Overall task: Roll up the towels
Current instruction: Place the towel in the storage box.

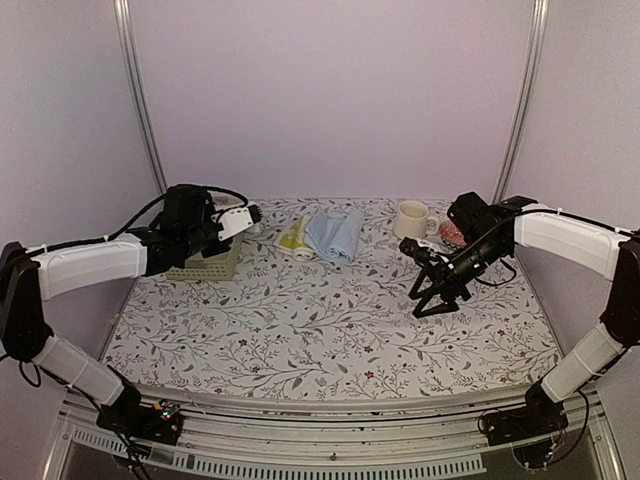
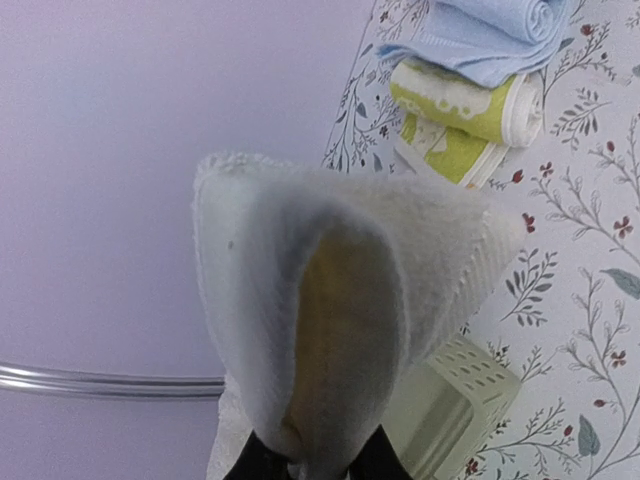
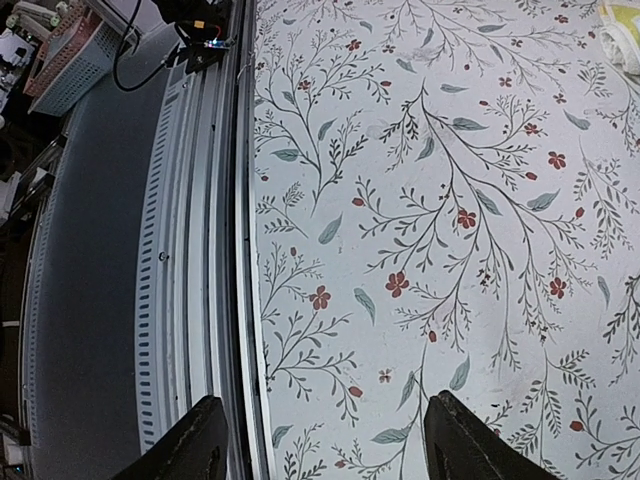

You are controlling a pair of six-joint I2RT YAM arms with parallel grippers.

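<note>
My left gripper lowers toward the left in the top view, into the pale green basket (image 2: 462, 398) next, and releases the towel there because it is already rolled.
My left gripper (image 1: 245, 216) is shut on a rolled cream-white towel (image 2: 340, 290), which hangs above the pale green basket (image 2: 462, 398). In the left wrist view its black fingertips (image 2: 258, 463) pinch the roll's lower end. At the back of the table a rolled light blue towel (image 1: 336, 236) lies against a yellow-green towel (image 1: 293, 238); both also show in the left wrist view, the blue towel (image 2: 500, 35) and the yellow-green towel (image 2: 465, 110). A pink towel (image 1: 452, 233) peeks out behind the right arm. My right gripper (image 1: 428, 300) hangs open and empty over the floral cloth (image 3: 450, 200).
A cream mug (image 1: 412, 218) stands at the back right beside the pink towel. The mesh basket (image 1: 205, 265) sits at the back left under the left arm. The table's metal front rail (image 3: 200, 250) runs along its near edge.
</note>
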